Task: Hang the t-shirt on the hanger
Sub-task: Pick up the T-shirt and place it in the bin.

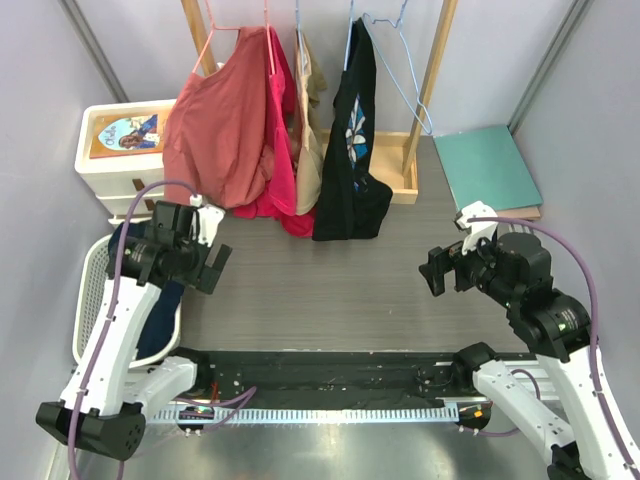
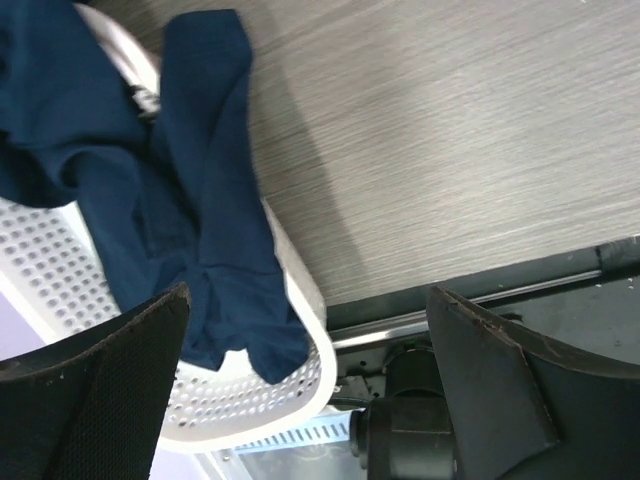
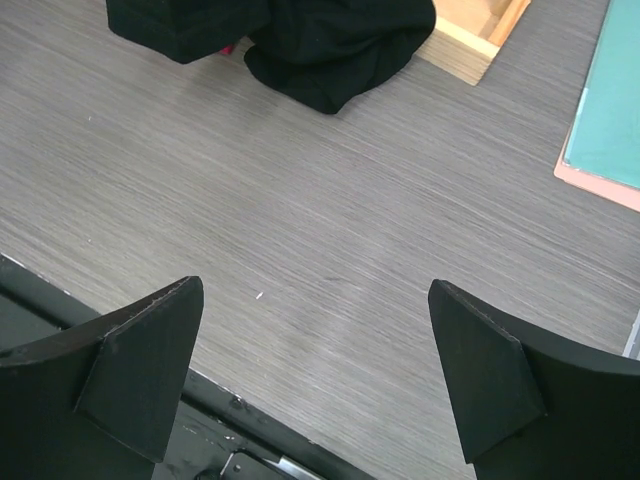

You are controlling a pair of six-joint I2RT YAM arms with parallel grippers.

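I should next lower my left gripper, to the left in the top view, onto the t-shirt's folds inside the basket, as they lie below it and to that side.
The navy t-shirt [image 1: 162, 318] lies crumpled in a white perforated basket [image 1: 95, 300] at the table's left. In the left wrist view the t-shirt [image 2: 190, 200] hangs over the basket rim [image 2: 300, 300]. The light-blue wire hanger [image 1: 400, 72] hangs bare on the rack at the back right. My left gripper [image 1: 208, 268] is open and empty, above the basket's right edge [image 2: 310, 385]. My right gripper [image 1: 440, 272] is open and empty over bare table [image 3: 315, 370].
On the wooden rack [image 1: 400, 170] hang pink and red shirts [image 1: 215, 130] and a black graphic shirt [image 1: 350, 150], whose hem rests on the table [image 3: 330, 50]. A white box [image 1: 125, 165] stands back left, a teal folder [image 1: 490, 165] back right.
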